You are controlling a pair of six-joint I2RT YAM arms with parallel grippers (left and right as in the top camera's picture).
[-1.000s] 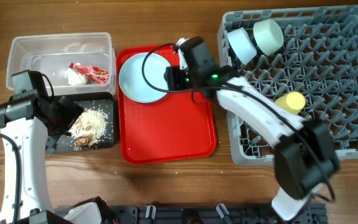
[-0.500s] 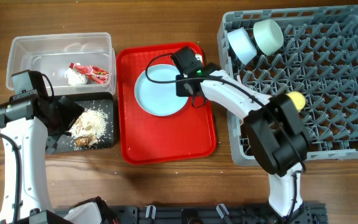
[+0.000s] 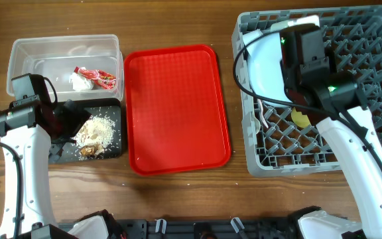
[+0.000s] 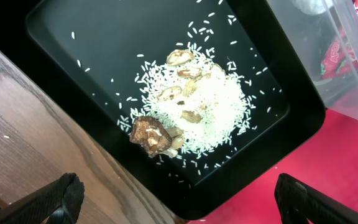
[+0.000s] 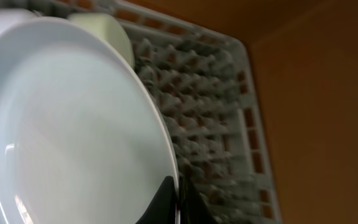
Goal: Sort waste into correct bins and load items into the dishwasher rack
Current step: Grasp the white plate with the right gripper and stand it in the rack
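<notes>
I will next lower my right gripper until the plate's edge stands in the rack (image 3: 370, 99) slots by the yellow cup (image 3: 301, 120), then let go, because those slots are below my gripper.
My right gripper (image 3: 286, 70) is shut on the rim of the round pale-blue plate (image 3: 265, 61), holding it tilted on edge over the left part of the grey dishwasher rack (image 3: 370, 99). In the right wrist view the plate (image 5: 67, 124) fills the left side, with the shut gripper (image 5: 176, 194) pinching its edge and a pale bowl (image 5: 107, 31) behind it. A yellow cup (image 3: 301, 120) peeks out under the arm. My left gripper (image 4: 179, 200) stands open above the black tray's (image 4: 92, 56) corner, over the food scraps (image 4: 191, 106). The clear tub (image 3: 28, 56) holds the red-and-white wrapper (image 3: 99, 78).
The flat red tray (image 3: 178, 113) lies between the bins and the rack with nothing on it. The black tray (image 3: 115, 151) sits just below the clear tub. Wooden table (image 3: 178, 20) shows around everything.
My right gripper shut on the plate, lifted it off the red tray and carried it right, over the rack. The left arm has not moved.
</notes>
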